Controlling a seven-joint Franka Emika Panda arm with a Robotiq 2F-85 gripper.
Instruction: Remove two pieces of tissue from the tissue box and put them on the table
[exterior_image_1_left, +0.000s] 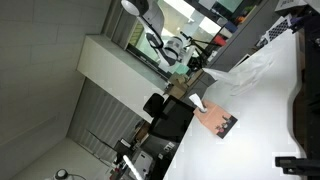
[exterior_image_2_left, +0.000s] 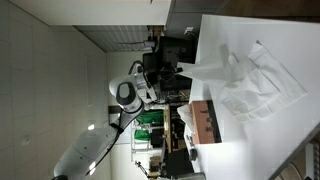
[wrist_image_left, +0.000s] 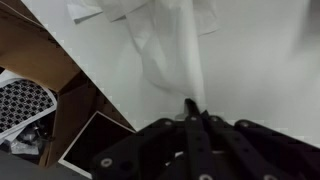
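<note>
The tissue piece in my gripper comes down next toward the white table (exterior_image_2_left: 212, 70) (wrist_image_left: 155, 50) beside the creased tissue for release, since that spot lies below my gripper.
My gripper (wrist_image_left: 190, 104) is shut, its fingertips pinching a thin white piece of tissue (wrist_image_left: 168, 48) that stretches away from them over the white table (wrist_image_left: 265, 75). In an exterior view the gripper (exterior_image_2_left: 186, 68) is at the table's edge, with the held tissue (exterior_image_2_left: 214, 65) trailing onto the table (exterior_image_2_left: 250, 150). A second creased piece of tissue (exterior_image_2_left: 262, 92) lies flat beside it. The salmon-pink tissue box (exterior_image_2_left: 205, 122) rests near the table edge, apart from the gripper. In an exterior view the box (exterior_image_1_left: 213, 119) shows its dark patterned end, and tissue (exterior_image_1_left: 252, 68) lies on the table (exterior_image_1_left: 250, 140).
A black chair (exterior_image_1_left: 170, 116) stands by the table edge close to the box. Dark equipment (exterior_image_1_left: 304, 100) sits along the table's far side. Past the table edge the wrist view shows a brown surface (wrist_image_left: 35, 50) and a dark flat panel (wrist_image_left: 95, 140).
</note>
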